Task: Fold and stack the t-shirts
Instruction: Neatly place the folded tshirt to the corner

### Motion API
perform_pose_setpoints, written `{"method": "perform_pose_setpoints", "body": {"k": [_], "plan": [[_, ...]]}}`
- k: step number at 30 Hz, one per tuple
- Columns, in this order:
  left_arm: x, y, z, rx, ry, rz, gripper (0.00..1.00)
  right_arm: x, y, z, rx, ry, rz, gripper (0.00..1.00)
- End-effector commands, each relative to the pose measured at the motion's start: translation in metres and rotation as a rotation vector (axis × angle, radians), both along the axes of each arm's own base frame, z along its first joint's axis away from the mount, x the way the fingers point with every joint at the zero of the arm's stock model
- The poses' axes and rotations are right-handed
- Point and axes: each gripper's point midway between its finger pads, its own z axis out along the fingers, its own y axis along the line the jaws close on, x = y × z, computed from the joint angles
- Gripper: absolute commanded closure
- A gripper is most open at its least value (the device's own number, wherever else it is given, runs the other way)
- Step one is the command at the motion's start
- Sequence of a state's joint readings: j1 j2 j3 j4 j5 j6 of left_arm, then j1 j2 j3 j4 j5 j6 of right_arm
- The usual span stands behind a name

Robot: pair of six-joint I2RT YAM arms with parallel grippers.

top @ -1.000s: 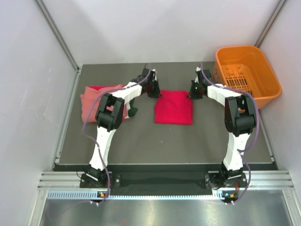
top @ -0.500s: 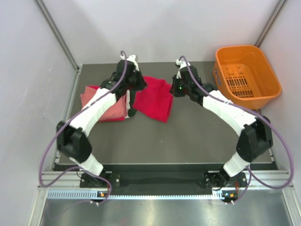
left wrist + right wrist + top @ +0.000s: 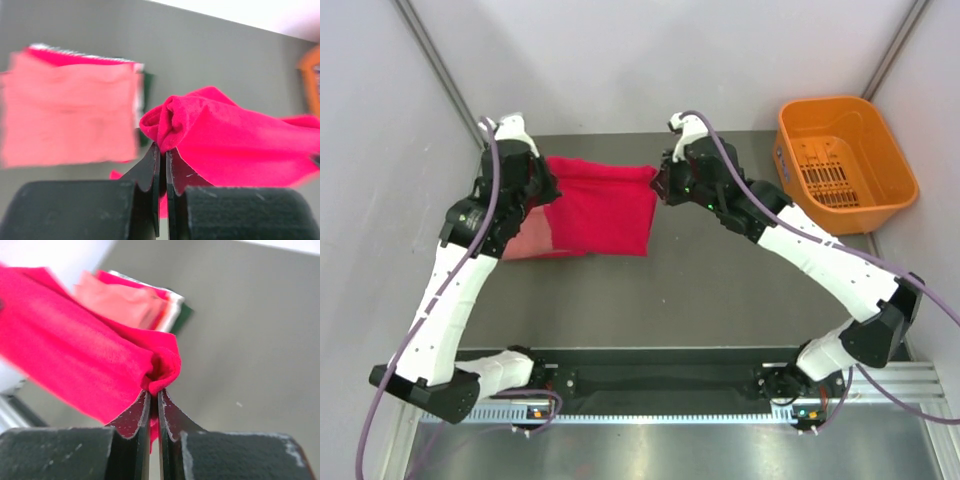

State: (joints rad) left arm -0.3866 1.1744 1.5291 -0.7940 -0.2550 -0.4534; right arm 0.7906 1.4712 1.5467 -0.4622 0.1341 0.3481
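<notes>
Next, my right gripper shifts and lowers onto the pink t-shirt's end and releases, since the stack lies below it and to its left in the top view.
A folded crimson red t-shirt hangs above the table at the back left, stretched between both grippers. My left gripper is shut on its left top corner. My right gripper is shut on its right top corner. Under and left of it lies a stack of folded t-shirts: a salmon pink one on top, with a pale edge and a dark green one showing below. In the top view the pink shirt peeks out beneath the red cloth.
An orange plastic basket stands at the back right corner of the dark mat. Grey walls close in on the left, back and right.
Both grippers have lifted the red t-shirt from the middle of the mat and carried it left, over the pink stack. The arms have stretched out further.
</notes>
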Motion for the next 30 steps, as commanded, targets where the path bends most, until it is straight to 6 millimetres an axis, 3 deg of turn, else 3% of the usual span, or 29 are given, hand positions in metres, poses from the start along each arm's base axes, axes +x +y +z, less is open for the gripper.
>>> {"method": "perform_pose_setpoints", "body": {"k": [1,2,3,8,15,21,28,30], "plan": [[-0.009,0.076,0.013,0.158,0.011,0.255,1.0,-0.003,0.013,0.018,-0.032,-0.049,-0.011,1.0],[-0.01,0.085,0.013,0.173,0.016,0.274,1.0,-0.007,0.025,0.027,-0.016,-0.061,0.01,1.0],[-0.012,0.1,0.014,0.181,0.026,0.315,1.0,-0.004,0.033,0.017,-0.039,-0.044,0.01,1.0],[-0.014,0.125,0.003,0.218,0.084,0.38,1.0,-0.005,0.072,0.025,-0.027,-0.055,0.038,1.0],[-0.014,0.168,-0.032,0.211,0.2,0.494,1.0,0.002,0.114,-0.005,-0.049,-0.008,0.073,1.0],[0.001,0.189,-0.046,0.193,0.263,0.552,1.0,0.019,0.138,-0.026,-0.068,0.005,0.077,1.0],[0.033,0.192,-0.054,0.144,0.286,0.556,1.0,0.05,0.157,-0.026,-0.015,-0.012,0.06,1.0],[0.042,0.196,-0.057,0.137,0.295,0.561,1.0,0.056,0.162,-0.035,-0.008,0.002,0.065,1.0]]}}
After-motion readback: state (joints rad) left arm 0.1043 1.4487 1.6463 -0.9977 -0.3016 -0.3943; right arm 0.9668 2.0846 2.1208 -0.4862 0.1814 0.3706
